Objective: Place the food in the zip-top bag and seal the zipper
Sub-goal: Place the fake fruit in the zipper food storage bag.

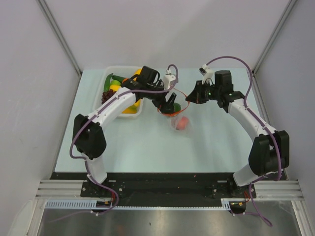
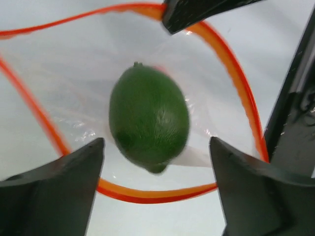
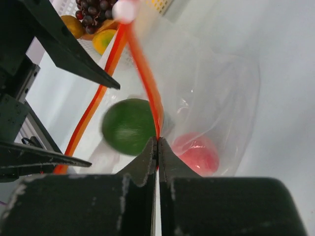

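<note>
The green fruit is in the bag, so my left gripper should next move up and outward to the far corner of the tray, then down onto the yellow pepper.
The clear zip-top bag hangs open at mid-table, its red-orange zipper forming a ring. My right gripper is shut on the zipper strip and holds the mouth up. My left gripper is open right above the mouth, its fingers wide apart. A green lime-like fruit is inside the ring below the left gripper's jaws, touching neither finger and slightly blurred; it also shows in the right wrist view. A red fruit lies at the bag's bottom.
A white tray at the back left holds several more toy foods, among them dark grapes and yellow-orange pieces. Both arms meet over the bag; the left arm crosses above the tray.
</note>
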Robot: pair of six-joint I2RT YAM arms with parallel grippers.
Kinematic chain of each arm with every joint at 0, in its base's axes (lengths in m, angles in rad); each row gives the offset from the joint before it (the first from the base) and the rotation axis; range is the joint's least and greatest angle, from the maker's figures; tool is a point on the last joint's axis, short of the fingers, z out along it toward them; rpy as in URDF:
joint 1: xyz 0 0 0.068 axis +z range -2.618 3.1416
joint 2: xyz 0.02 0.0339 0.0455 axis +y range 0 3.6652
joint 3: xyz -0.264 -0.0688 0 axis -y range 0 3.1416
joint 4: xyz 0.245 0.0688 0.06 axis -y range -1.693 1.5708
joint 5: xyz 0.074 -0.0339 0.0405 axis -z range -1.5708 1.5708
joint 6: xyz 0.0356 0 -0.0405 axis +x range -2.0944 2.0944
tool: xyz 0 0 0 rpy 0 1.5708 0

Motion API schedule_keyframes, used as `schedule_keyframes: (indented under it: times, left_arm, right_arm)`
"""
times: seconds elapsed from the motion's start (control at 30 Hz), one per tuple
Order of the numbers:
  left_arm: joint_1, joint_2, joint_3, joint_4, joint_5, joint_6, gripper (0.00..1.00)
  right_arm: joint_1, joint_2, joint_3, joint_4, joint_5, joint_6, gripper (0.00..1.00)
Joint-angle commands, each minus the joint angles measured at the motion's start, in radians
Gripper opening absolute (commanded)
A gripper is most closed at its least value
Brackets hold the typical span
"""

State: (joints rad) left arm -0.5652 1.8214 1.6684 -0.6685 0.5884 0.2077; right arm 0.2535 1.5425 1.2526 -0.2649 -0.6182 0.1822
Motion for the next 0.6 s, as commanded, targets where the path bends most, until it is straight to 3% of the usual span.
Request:
schedule_keyframes:
  times: [0.0,0.1,0.23,0.4,0.57]
  left_arm:
    - [0.025,-0.022,0.143,-0.049,-0.036,0.032,1.0]
    - [0.092,-0.048,0.203,-0.002,0.013,-0.022,1.0]
    - [0.211,-0.033,0.232,0.119,-0.059,-0.03,0.99]
    - [0.327,0.135,0.348,0.194,-0.232,0.006,0.99]
    - [0.384,0.256,0.398,0.302,-0.268,0.102,0.95]
  right_arm:
    - [-0.008,-0.051,0.004,-0.013,-0.015,-0.024,0.0]
    - [-0.019,-0.048,0.004,0.007,-0.018,-0.023,0.0]
    - [-0.025,-0.053,0.004,0.024,-0.021,-0.01,0.0]
    - [-0.022,-0.053,0.004,0.027,-0.023,-0.004,0.0]
    - [-0.023,-0.051,0.004,0.02,-0.006,-0.007,0.0]
